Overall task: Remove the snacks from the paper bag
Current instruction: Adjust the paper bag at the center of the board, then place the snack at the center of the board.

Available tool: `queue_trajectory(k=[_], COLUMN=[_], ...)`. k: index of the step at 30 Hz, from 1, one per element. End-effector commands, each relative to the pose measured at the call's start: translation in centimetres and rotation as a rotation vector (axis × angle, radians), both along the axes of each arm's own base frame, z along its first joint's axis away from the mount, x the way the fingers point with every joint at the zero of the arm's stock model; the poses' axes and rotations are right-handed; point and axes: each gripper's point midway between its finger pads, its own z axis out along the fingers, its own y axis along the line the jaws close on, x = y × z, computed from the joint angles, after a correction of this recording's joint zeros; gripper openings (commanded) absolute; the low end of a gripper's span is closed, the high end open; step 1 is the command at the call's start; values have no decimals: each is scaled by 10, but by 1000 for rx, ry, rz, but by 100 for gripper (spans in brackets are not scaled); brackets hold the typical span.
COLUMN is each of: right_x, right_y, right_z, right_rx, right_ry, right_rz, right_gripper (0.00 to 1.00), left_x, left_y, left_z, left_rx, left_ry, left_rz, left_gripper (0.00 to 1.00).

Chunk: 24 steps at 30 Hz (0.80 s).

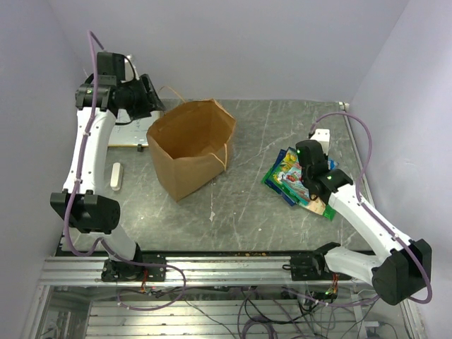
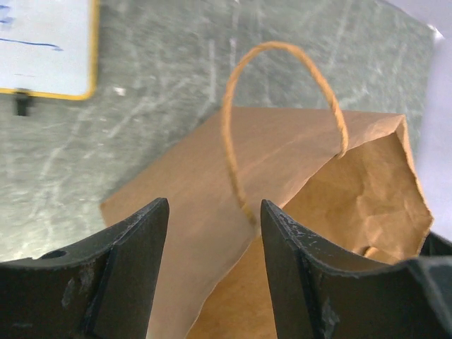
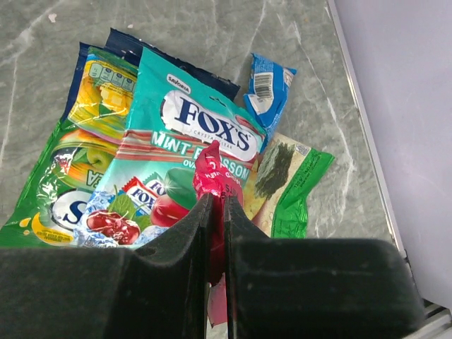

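The small red packet [image 3: 212, 173] hangs above the pile, so my right gripper next moves down beside the teal packet, toward the right in the wrist view, and opens.
The brown paper bag [image 1: 191, 145] stands open at the table's middle left; in the left wrist view its wall [image 2: 212, 176] and twisted handle [image 2: 282, 49] show. My left gripper [image 2: 215, 212] is open and hovers at the bag's back left rim [image 1: 152, 99]. Several snack packets [image 1: 293, 176] lie piled at the right; a teal packet [image 3: 176, 141] tops green [image 3: 56, 191], blue [image 3: 268, 88] and green-yellow [image 3: 296, 183] ones. My right gripper [image 3: 219, 201] is shut on a small red packet [image 3: 212, 173] just above the pile [image 1: 314, 176].
A white marker-like stick [image 1: 116, 176] lies left of the bag. A small whiteboard [image 2: 42, 49] lies at the back left. The purple walls stand close on both sides.
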Motion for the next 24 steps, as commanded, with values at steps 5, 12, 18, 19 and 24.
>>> queue_trajectory(k=[5, 12, 18, 19, 24], right_x=[15, 21, 26, 25, 18], right_y=[-6, -13, -21, -23, -42], right_z=[11, 5, -11, -14, -29], right_rx=[-63, -136, -149, -138, -95], right_ry=[-36, -11, 26, 27, 31], right_rz=[10, 33, 1, -13, -91], right_gripper=[0, 0, 0, 0, 0], left_x=[11, 2, -6, -8, -15], left_y=[59, 29, 40, 42, 43], left_z=[8, 19, 28, 30, 45], left_rx=[69, -104, -73, -66, -71], left_ry=[-19, -18, -32, -33, -72], left_rz=[181, 112, 151, 155, 147], left_gripper=[65, 71, 88, 91, 96])
